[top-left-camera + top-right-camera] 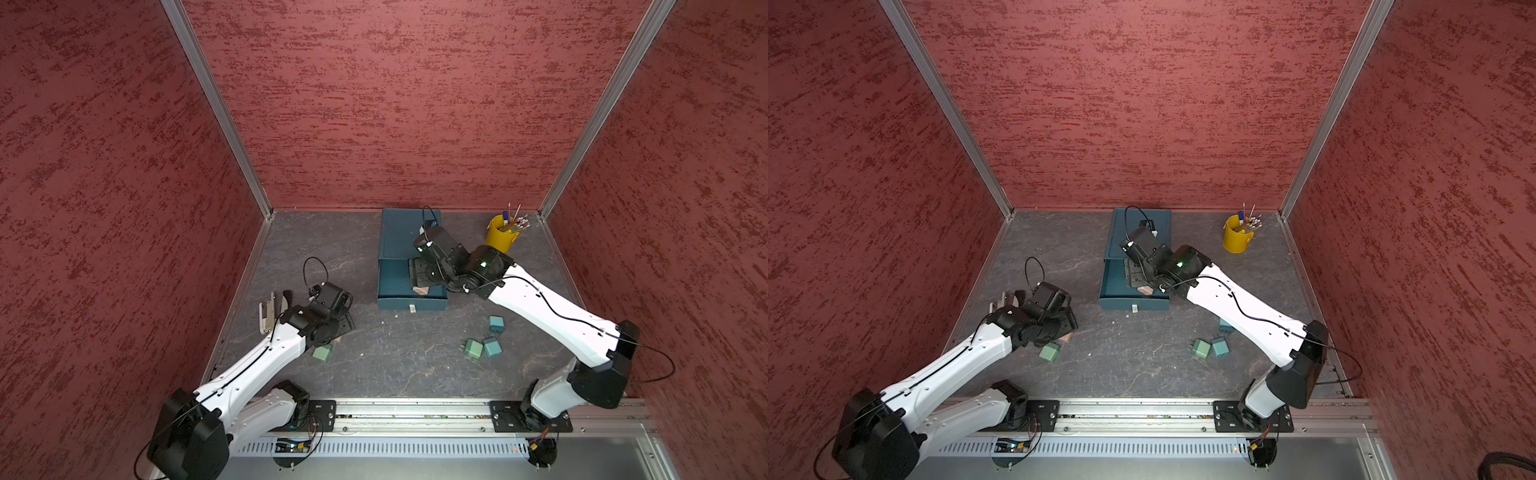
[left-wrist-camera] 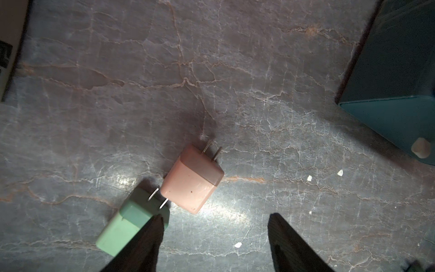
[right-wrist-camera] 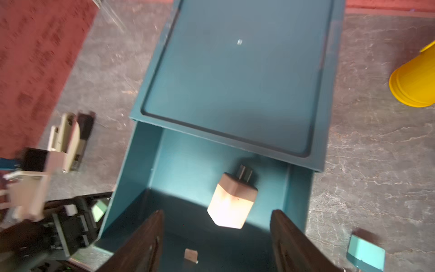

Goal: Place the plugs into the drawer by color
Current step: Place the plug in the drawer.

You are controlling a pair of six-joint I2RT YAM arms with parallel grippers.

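Note:
The drawer already holds that color, so my left gripper next needs to lower its open fingers on both sides of the body of the peach-pink plug (image 1: 1065, 336) (image 2: 192, 180) and close.
The dark teal drawer (image 1: 399, 237) stands at the back middle with one drawer pulled out toward me. My right gripper (image 3: 218, 214) hangs open over that open drawer. A peach-pink plug (image 3: 231, 202) is inside it, clear of both fingers. My left gripper (image 2: 216, 219) is open low over the table at the left. Just ahead of it lies a second peach-pink plug (image 2: 193, 181). A sage green plug (image 2: 128, 223) lies beside it, under one fingertip (image 2: 159, 221). Two teal plugs (image 1: 496, 324) (image 1: 492, 347) and a sage green plug (image 1: 473, 348) lie at the right.
A yellow bucket (image 1: 502, 237) of pens stands at the back right corner. Beige and black desk items (image 1: 270, 311) lie against the left wall by my left arm. The drawer front carries a white pull tab (image 2: 420, 148). Small white crumbs (image 2: 238, 245) dot the table.

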